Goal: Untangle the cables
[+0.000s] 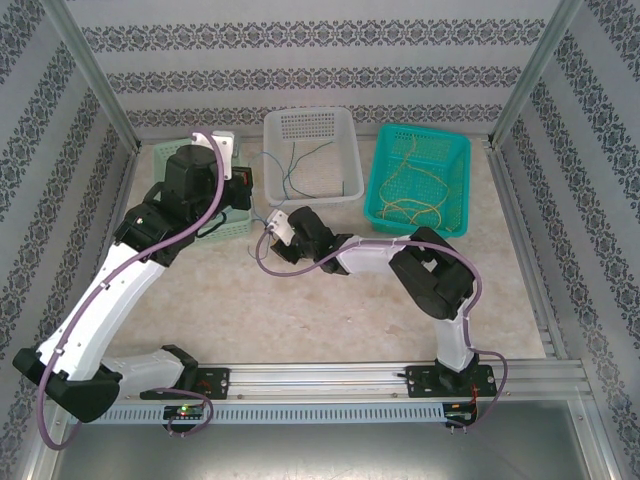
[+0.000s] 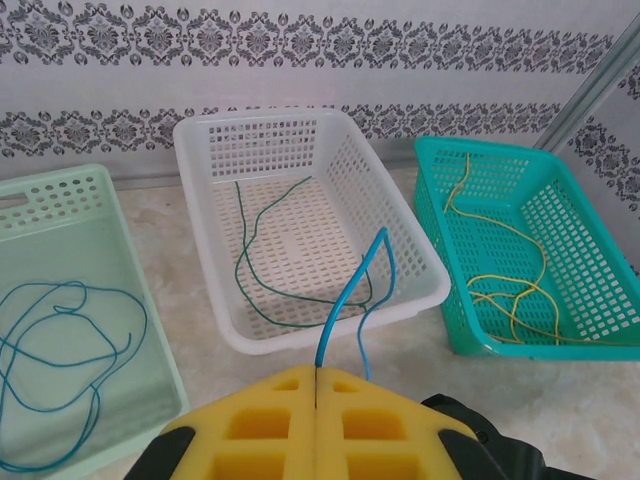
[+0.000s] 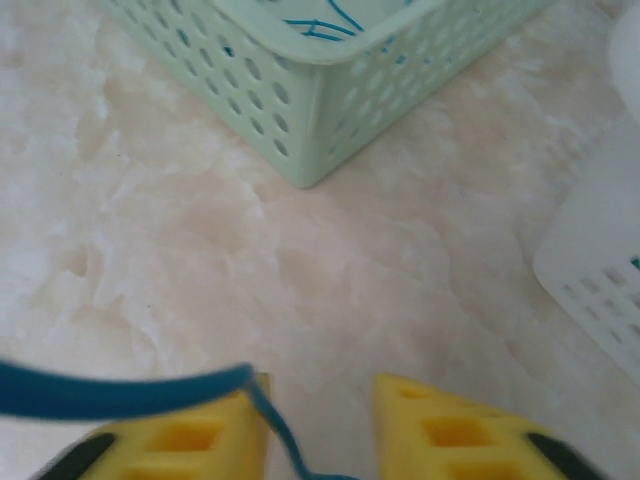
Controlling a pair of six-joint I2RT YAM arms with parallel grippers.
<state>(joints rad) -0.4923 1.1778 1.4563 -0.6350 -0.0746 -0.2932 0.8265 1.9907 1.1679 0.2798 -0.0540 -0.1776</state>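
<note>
Next, my left gripper swings away from the white basket, down over the pale green basket below it, and releases where another blue cable lies.
My left gripper is shut on a blue cable that rises from the seam of its yellow pads, arches over the white basket's front rim and drops back down. In the right wrist view my right gripper stands open just above the table, and a blue cable crosses its left finger and dips into the gap. That gripper sits in front of the white basket. A green cable lies in the white basket, yellow cables in the teal basket, and another blue cable in the pale green basket.
Three baskets stand in a row at the back: pale green on the left, white in the middle, teal on the right. A corner of the pale green basket lies ahead of the right gripper. Patterned walls enclose the table.
</note>
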